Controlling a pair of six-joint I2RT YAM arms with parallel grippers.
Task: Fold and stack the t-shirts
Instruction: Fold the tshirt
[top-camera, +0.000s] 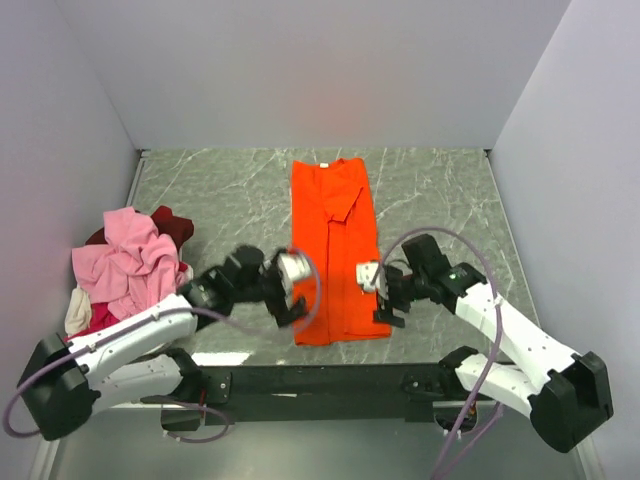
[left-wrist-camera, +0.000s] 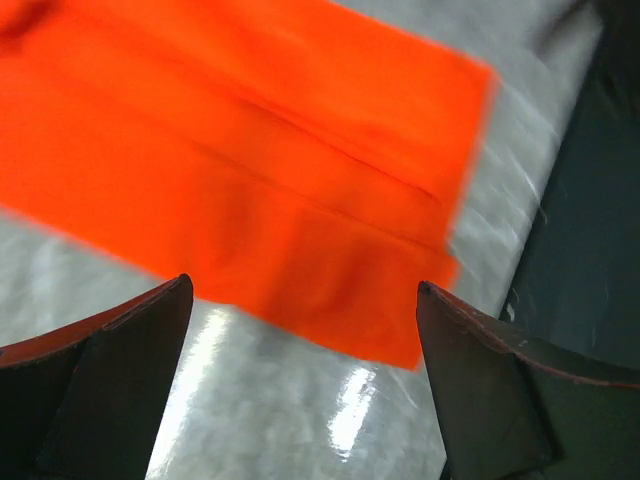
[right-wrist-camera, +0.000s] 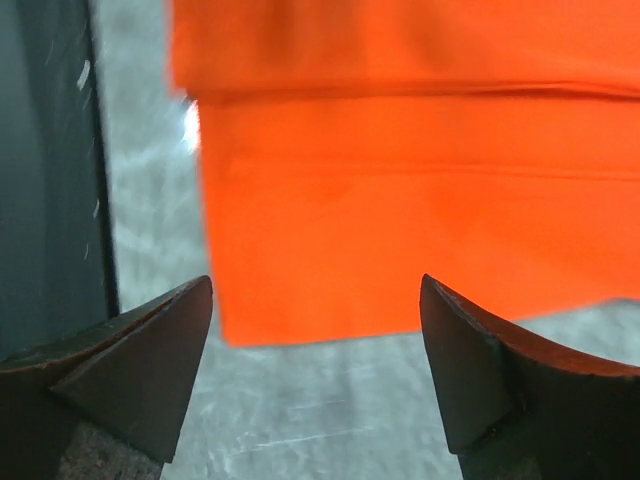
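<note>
The left gripper moves down and back onto the orange t-shirt's near corner on the heap's side next. That corner lies below the gripper's fingers, closer to my base.
A bright orange t-shirt lies flat in the middle of the table, folded into a long narrow strip running away from me. My left gripper is open and empty just left of its near left corner; that corner shows between the jaws in the left wrist view. My right gripper is open and empty just right of its near right corner, which shows in the right wrist view. A heap of unfolded tees, light pink, dark magenta and cream-white, lies at the left.
The grey marbled table is walled by white panels at the back and both sides. A dark rail holding the arm bases runs along the near edge.
</note>
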